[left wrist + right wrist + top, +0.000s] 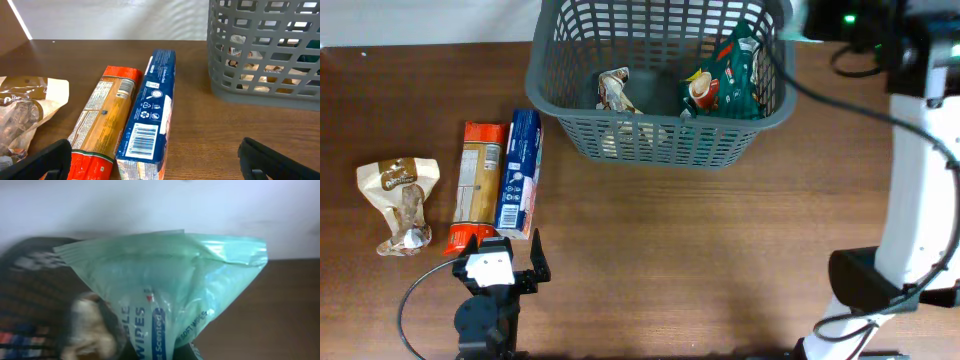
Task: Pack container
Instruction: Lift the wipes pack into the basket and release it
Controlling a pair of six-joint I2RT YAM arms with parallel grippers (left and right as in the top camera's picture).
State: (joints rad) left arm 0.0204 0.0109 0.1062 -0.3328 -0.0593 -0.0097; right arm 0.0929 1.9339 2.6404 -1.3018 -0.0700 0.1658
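My right gripper moves to the left in the overhead view and down next, and releases the wipes in the gap [660,94] between wrapper and green coffee bag, because it's empty.
The dark grey lattice container [650,135] stands at the back middle of the table; it also shows in the left wrist view [260,75]. Inside lie a crumpled wrapper [617,92] and a green coffee bag [725,80]. My right gripper [817,22] is above the container's right rim, shut on a pale green pack of wipes [170,285] that fills the right wrist view. My left gripper [503,243] is open and empty, low at the near end of a blue box [150,115] and an orange pasta pack [102,120].
A brown and white snack bag [400,200] lies at the far left, beside the pasta pack [478,180] and the blue box [520,170]. The right arm's white base and cables [910,200] stand along the right edge.
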